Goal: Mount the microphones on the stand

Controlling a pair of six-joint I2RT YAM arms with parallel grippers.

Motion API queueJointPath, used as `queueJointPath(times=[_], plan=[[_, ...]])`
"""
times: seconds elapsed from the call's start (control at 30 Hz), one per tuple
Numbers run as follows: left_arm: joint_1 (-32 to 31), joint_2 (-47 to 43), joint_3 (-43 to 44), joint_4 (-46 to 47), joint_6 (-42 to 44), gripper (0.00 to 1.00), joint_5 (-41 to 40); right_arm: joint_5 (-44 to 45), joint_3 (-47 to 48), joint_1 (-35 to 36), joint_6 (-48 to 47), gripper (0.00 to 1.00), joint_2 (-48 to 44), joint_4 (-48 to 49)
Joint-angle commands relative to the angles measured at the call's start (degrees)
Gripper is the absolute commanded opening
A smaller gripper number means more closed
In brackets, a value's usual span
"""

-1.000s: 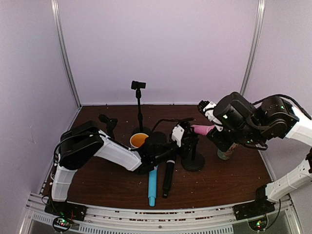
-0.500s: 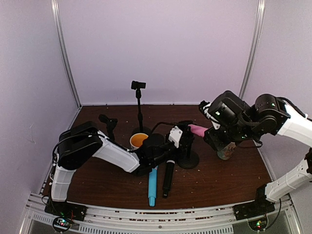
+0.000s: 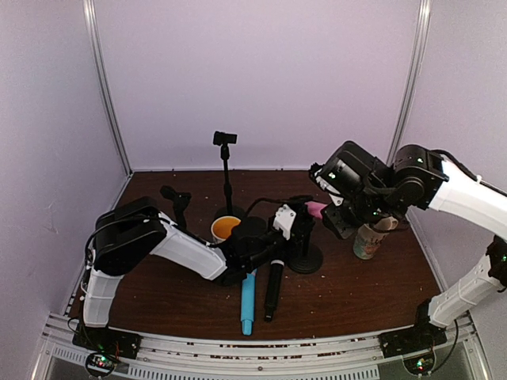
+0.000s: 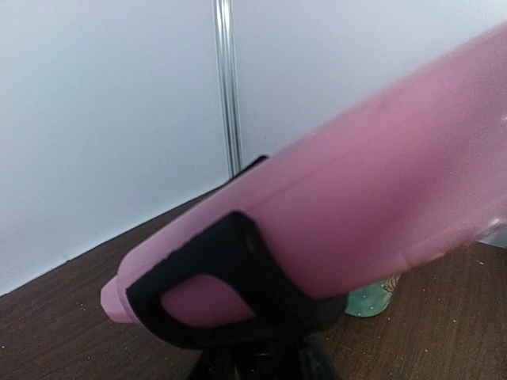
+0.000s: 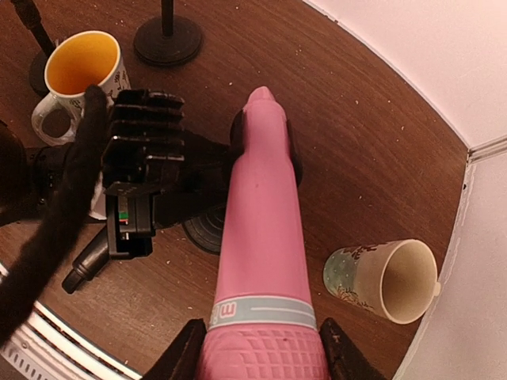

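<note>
The clip is already holding the body of the pink microphone (image 3: pixel 317 210). My right gripper should move the microphone and its stand outward onto the bare tabletop beyond the stand's base, then let go.
My right gripper (image 3: pixel 333 212) is shut on the head end of the pink microphone (image 3: pixel 317 210), its fingers (image 5: pixel 184 352) on either side. The pink body (image 5: pixel 265 206) points away from the right wrist camera, over the short black stand (image 3: pixel 305 257). In the left wrist view the pink microphone (image 4: pixel 356 214) lies in the stand's black clip (image 4: pixel 238 269). My left gripper (image 3: pixel 295 226) is shut on the stand's stem below the clip and also shows in the right wrist view (image 5: pixel 210 154). The light blue microphone (image 3: pixel 248 305) and the black microphone (image 3: pixel 273 289) lie on the table near the front.
A white mug with an orange inside (image 3: pixel 226 228) stands left of the stand. A green and tan cup (image 3: pixel 368 240) stands at the right. A tall stand (image 3: pixel 226 170) is at the back and another short stand (image 3: pixel 178 202) at the left.
My right arm has moved left and back, carrying the pink microphone's tail over the stand and into the clip. The stand and my left gripper shifted slightly left.
</note>
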Motion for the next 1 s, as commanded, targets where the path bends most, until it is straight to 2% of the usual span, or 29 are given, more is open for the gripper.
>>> queueJointPath(times=[0.0,0.57,0.83,0.97], plan=[[-4.6,-2.8,-0.5,3.5,6.2,0.0,9.8,0.6,-1.3,-0.9,-6.4,0.0,5.9,9.7],[-4.5,-3.8,-3.7,6.2,2.5,0.0,7.4,2.8,-5.7,-1.7,-7.7,0.0,4.1,15.8],[-4.5,-4.2,-3.7,5.3,3.3,0.0,7.0,1.3,-4.5,-2.4,-7.5,0.0,7.6,15.7],[-4.1,-4.3,-4.9,7.6,1.9,0.0,7.8,1.9,-6.3,-3.7,-7.1,0.0,6.5,17.5]])
